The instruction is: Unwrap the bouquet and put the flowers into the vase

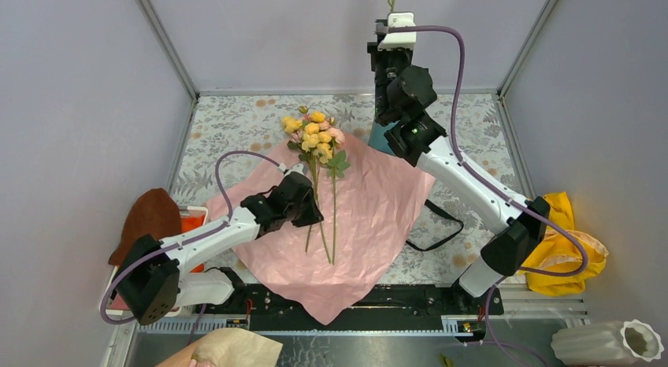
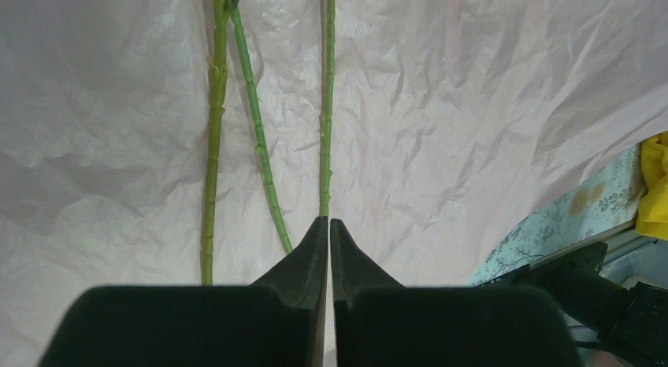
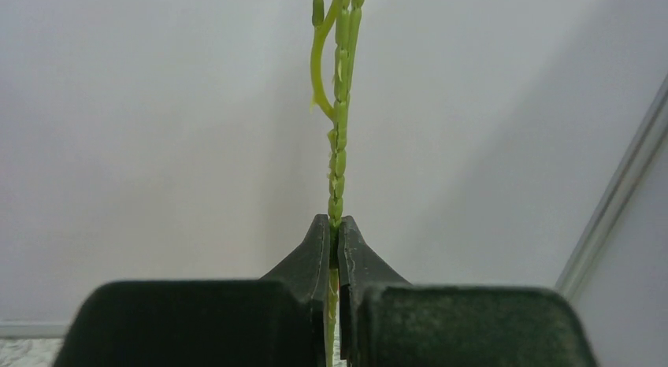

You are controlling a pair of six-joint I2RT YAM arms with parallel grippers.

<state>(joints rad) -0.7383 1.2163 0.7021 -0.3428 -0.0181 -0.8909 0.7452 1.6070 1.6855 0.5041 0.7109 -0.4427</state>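
Observation:
My right gripper will next move down toward the teal vase (image 1: 379, 137) and let go of the green flower stem into it, because I am still holding the stem high above the table.
The bouquet lies unwrapped: its pink paper (image 1: 378, 202) is spread flat and the flowers (image 1: 315, 135) rest on it, yellow and pink blooms far, stems (image 2: 325, 107) near. My left gripper (image 2: 328, 219) hovers low over the stems, jaws drawn together. One stem runs up to its tips and vanishes beneath them, and only paper shows in the hairline gap. My right gripper (image 3: 336, 217) is raised high near the back wall, shut on a single green flower stem (image 3: 339, 131) that points upward. The teal vase (image 1: 379, 137) peeks out behind the right arm.
A black ribbon (image 1: 437, 225) lies at the paper's right edge. A yellow cloth (image 1: 567, 241) sits right, and a white ribbed vase (image 1: 622, 343) lies at the near right corner. A brown object (image 1: 150, 217) and an orange tray (image 1: 191, 224) sit left.

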